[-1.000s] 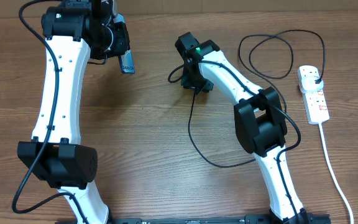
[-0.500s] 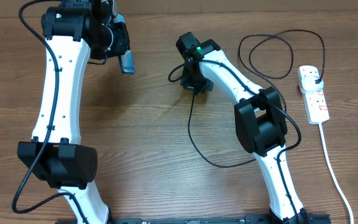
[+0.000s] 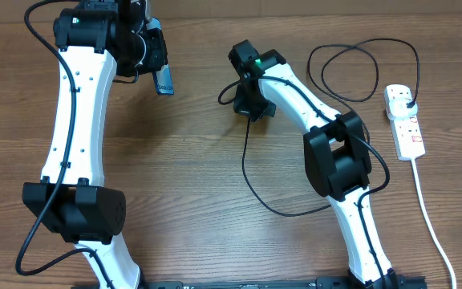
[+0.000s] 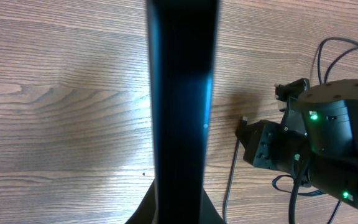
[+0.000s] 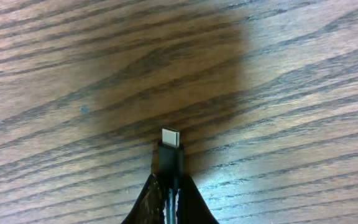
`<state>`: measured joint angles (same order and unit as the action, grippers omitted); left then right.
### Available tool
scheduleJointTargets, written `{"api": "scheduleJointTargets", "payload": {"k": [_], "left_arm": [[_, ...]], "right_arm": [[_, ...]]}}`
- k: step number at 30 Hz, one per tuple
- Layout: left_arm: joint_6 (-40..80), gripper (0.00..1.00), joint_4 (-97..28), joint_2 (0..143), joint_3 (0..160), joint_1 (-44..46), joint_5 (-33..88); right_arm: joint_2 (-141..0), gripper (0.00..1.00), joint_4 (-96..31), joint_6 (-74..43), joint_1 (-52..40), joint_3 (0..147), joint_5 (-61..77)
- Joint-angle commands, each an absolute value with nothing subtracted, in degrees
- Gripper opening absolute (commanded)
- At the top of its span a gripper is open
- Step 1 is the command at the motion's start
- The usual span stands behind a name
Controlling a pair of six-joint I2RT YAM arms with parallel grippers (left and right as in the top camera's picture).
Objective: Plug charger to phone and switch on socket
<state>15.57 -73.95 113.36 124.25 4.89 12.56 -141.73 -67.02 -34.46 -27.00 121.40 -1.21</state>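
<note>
The robot's right gripper should next rise toward the phone (image 3: 164, 82) and release the connector over the bare wood, since that spot lies to its left in the overhead view.
My left gripper (image 3: 154, 71) is shut on the phone (image 3: 164, 82) and holds it above the table at the back left. In the left wrist view the phone (image 4: 182, 106) shows edge-on as a dark upright bar. My right gripper (image 3: 247, 106) is shut on the charger's connector end, right of the phone and apart from it. In the right wrist view the silver connector tip (image 5: 171, 136) sticks out past the fingers (image 5: 169, 190), just above the wood. The charger cable (image 3: 351, 50) loops to its white plug (image 3: 407, 100), seated in the white socket strip (image 3: 408, 132) at the far right.
The strip's thick white cord (image 3: 428, 217) runs down the right side to the front edge. Slack black cable (image 3: 251, 189) curves across the middle of the table under the right arm. The right arm's wrist (image 4: 328, 137) shows in the left wrist view.
My right gripper has closed on the connector. The left arm and phone have not visibly moved.
</note>
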Motion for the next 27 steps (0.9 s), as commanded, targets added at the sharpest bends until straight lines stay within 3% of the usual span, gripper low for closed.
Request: {"api": "scheduleJointTargets", "payload": {"k": [1, 7, 19, 27], "left_arm": [[16.29, 0.04, -73.47, 111.0, 125.73, 5.1, 12.32], [15.03, 0.04, -70.76, 111.0, 125.73, 5.1, 17.98], [13.28, 0.04, -56.12, 110.98, 125.75, 2.52, 43.99], [13.28, 0.04, -53.71, 110.98, 125.75, -2.76, 54.37]], "right_arm": [[-143.55, 0.04, -68.01, -34.04, -25.67, 122.06, 2.28], [-138.06, 0.04, -66.92, -26.65, -23.44, 122.67, 14.35], [-136.38, 0.04, -70.48, -1.72, -21.52, 122.67, 51.27], [-133.27, 0.04, -74.08, 6.5, -21.71, 122.67, 60.2]]}}
